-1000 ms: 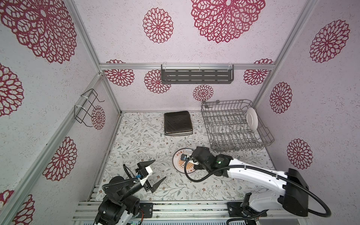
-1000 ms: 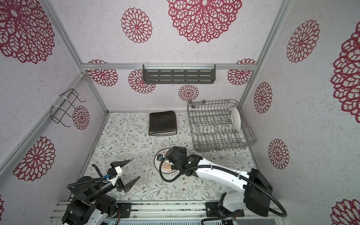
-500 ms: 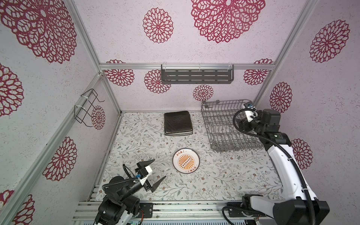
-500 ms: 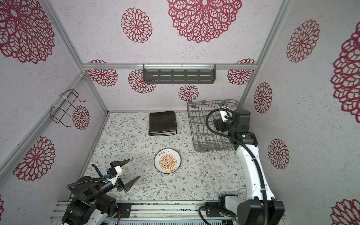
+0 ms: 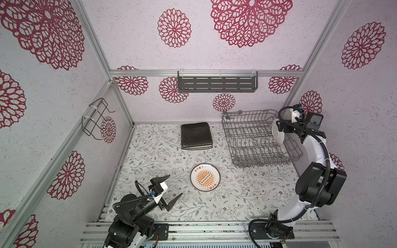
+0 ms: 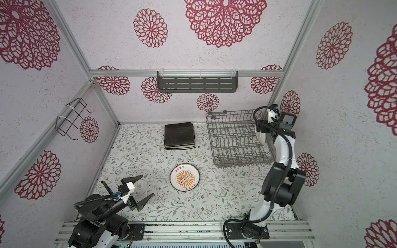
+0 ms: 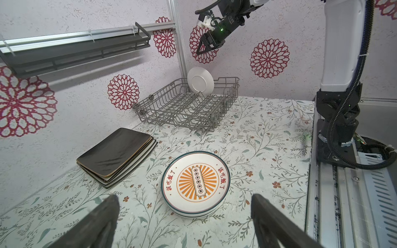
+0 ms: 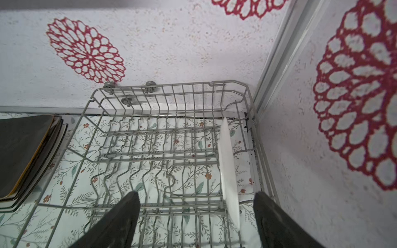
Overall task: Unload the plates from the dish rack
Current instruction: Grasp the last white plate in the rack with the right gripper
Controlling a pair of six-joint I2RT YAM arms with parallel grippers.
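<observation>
My right gripper lowers onto the upper rim of the white round plate (image 5: pixel 282 135) (image 8: pixel 232 181) next and closes there: the plate stands on edge in the rack below the open fingers.
The grey wire dish rack (image 5: pixel 247 113) (image 6: pixel 231 113) (image 7: pixel 163 101) (image 8: pixel 171 85) stands at the back right. One white round plate (image 5: pixel 278 134) (image 6: pixel 261 135) (image 7: pixel 200 82) (image 8: pixel 228 169) stands on edge at its right end. My right gripper (image 8: pixel 196 194) (image 5: pixel 280 127) hovers open above that plate, whose rim lines up between the fingers, untouched. A stack of printed round plates (image 5: pixel 205 177) (image 6: pixel 184 177) (image 7: pixel 196 181) lies mid-table. Black and cream plates (image 5: pixel 196 135) (image 6: pixel 179 135) (image 7: pixel 116 155) (image 8: pixel 23 154) are stacked left of the rack. My left gripper (image 5: pixel 175 185) (image 6: pixel 147 185) (image 7: pixel 184 196) rests open and empty at the front left.
A dark slotted shelf (image 5: pixel 217 84) hangs on the back wall and a black wire holder (image 5: pixel 96 118) on the left wall. The rack sits tight in the back right corner, beside the right wall and its metal post (image 8: pixel 277 64).
The right arm left the printed plate stack at mid-table and swung back to above the rack's right end. The left arm has not moved.
</observation>
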